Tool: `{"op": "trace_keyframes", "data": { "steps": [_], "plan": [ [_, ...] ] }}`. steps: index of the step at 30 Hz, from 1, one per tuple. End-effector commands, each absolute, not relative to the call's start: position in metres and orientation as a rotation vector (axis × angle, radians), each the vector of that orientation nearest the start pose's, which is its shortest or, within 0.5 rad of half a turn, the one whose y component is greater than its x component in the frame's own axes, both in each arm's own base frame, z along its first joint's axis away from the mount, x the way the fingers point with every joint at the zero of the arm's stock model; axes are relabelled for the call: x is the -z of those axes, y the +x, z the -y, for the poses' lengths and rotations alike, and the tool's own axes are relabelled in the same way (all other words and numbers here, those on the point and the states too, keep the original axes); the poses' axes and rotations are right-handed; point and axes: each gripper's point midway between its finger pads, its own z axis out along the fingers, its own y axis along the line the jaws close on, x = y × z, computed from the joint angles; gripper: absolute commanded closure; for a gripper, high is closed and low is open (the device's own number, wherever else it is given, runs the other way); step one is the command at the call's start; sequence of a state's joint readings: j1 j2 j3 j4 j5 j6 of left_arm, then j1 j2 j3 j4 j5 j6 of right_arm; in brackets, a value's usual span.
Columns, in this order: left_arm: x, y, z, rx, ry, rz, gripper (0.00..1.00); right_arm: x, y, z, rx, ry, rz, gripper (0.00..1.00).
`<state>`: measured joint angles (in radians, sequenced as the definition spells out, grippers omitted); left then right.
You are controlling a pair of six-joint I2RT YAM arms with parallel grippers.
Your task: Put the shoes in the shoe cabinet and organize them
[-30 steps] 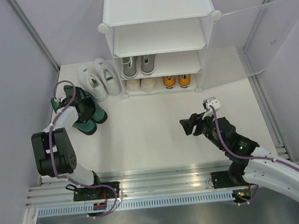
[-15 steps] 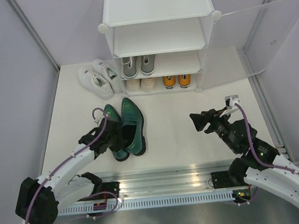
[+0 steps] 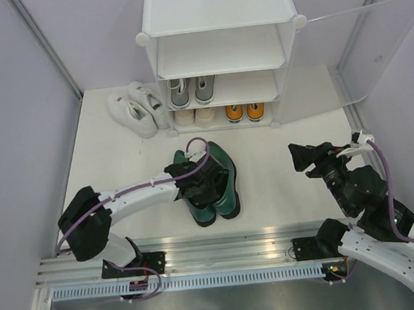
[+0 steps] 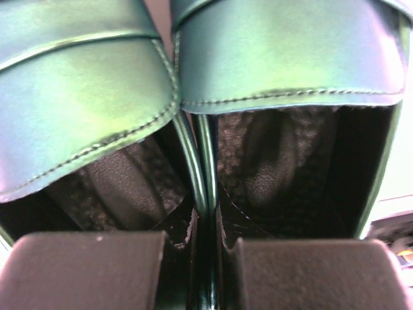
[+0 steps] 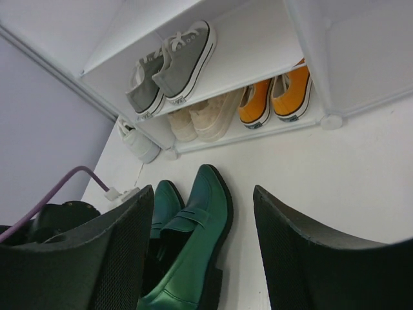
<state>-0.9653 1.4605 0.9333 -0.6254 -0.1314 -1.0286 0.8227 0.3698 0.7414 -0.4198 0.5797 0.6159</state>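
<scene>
I will next move the green shoes along the table to the right in the top view with my left gripper and release them, as my right gripper hangs open there.
The glossy dark green shoes (image 3: 223,188) stand side by side on the white table in front of the shoe cabinet (image 3: 216,7). My left gripper (image 3: 199,183) is shut on their two touching inner walls (image 4: 205,194), one finger (image 4: 84,271) in each shoe. My right gripper (image 3: 306,156) hangs open to the right of the pair, nothing between its fingers (image 5: 122,258). Grey lace-ups (image 3: 192,90) sit on the middle shelf. A cream pair (image 3: 194,116) and an orange pair (image 3: 245,112) sit on the bottom shelf. White sneakers (image 3: 138,109) lie outside, left of the cabinet.
The cabinet's frosted door (image 3: 372,44) stands open at the right. Lilac walls close in both sides. The top shelf (image 3: 219,51) holds nothing. A metal rail (image 3: 223,245) with both arm bases runs along the near edge.
My left gripper has swept the green pair from the far left toward the middle of the table. The right arm has drawn back to the right.
</scene>
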Motion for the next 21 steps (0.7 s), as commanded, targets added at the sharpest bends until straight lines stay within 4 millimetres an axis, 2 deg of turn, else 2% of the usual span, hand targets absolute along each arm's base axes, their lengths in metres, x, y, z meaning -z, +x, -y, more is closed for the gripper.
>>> {"op": "trace_keyframes", "data": {
  "steps": [1,2,3,4,5,6,7,8,9,11,12,13,16,18,19,20,21],
  "plan": [
    [-0.133,0.207,0.363,0.8,-0.052,-2.585,0.98,-0.319,0.195,-0.08,-0.583,0.361,-1.615,0.33],
    [-0.121,0.208,0.374,0.776,-0.016,-2.612,0.98,-0.319,0.194,-0.078,-0.574,0.369,-1.617,0.33],
    [-0.121,0.21,0.384,0.789,0.002,-2.621,0.98,-0.319,0.194,-0.073,-0.55,0.381,-1.619,0.33],
    [-0.134,0.217,0.4,0.833,0.011,-2.591,0.98,-0.319,0.193,-0.069,-0.541,0.39,-1.617,0.34],
    [-0.135,0.217,0.41,0.848,0.022,-2.59,0.98,-0.318,0.193,-0.067,-0.533,0.4,-1.616,0.34],
    [-0.121,0.217,0.421,0.84,0.038,-2.625,0.98,-0.319,0.193,-0.064,-0.519,0.408,-1.615,0.34],
    [-0.134,0.224,0.436,0.882,0.039,-2.591,0.98,-0.319,0.192,-0.063,-0.518,0.409,-1.615,0.34],
    [-0.131,0.219,0.446,0.907,0.061,-2.611,0.98,-0.321,0.192,-0.063,-0.517,0.411,-1.613,0.34],
    [-0.121,0.218,0.455,0.911,0.071,-2.64,0.98,-0.323,0.191,-0.062,-0.519,0.41,-1.614,0.34],
    [-0.124,0.22,0.471,0.957,0.057,-2.643,0.97,-0.321,0.192,-0.061,-0.501,0.408,-1.626,0.34],
    [-0.123,0.218,0.476,0.984,0.061,-2.653,0.92,-0.32,0.192,-0.06,-0.495,0.41,-1.627,0.34],
    [-0.12,0.218,0.483,0.999,0.069,-2.654,0.76,-0.319,0.192,-0.059,-0.49,0.416,-1.627,0.34],
    [-0.125,0.212,0.492,1.038,0.1,-2.647,0.59,-0.318,0.191,-0.058,-0.489,0.419,-1.63,0.34],
    [-0.129,0.21,0.492,1.034,0.141,-2.627,0.55,-0.318,0.191,-0.058,-0.492,0.424,-1.627,0.34],
    [-0.126,0.209,0.487,1.019,0.146,-2.631,0.51,-0.317,0.192,-0.058,-0.487,0.423,-1.63,0.34],
    [-0.134,0.209,0.484,1.019,0.158,-2.61,0.5,-0.317,0.192,-0.058,-0.487,0.422,-1.632,0.34],
    [-0.134,0.21,0.478,0.99,0.149,-2.606,0.5,-0.316,0.192,-0.059,-0.488,0.421,-1.634,0.34]
  ]
}}
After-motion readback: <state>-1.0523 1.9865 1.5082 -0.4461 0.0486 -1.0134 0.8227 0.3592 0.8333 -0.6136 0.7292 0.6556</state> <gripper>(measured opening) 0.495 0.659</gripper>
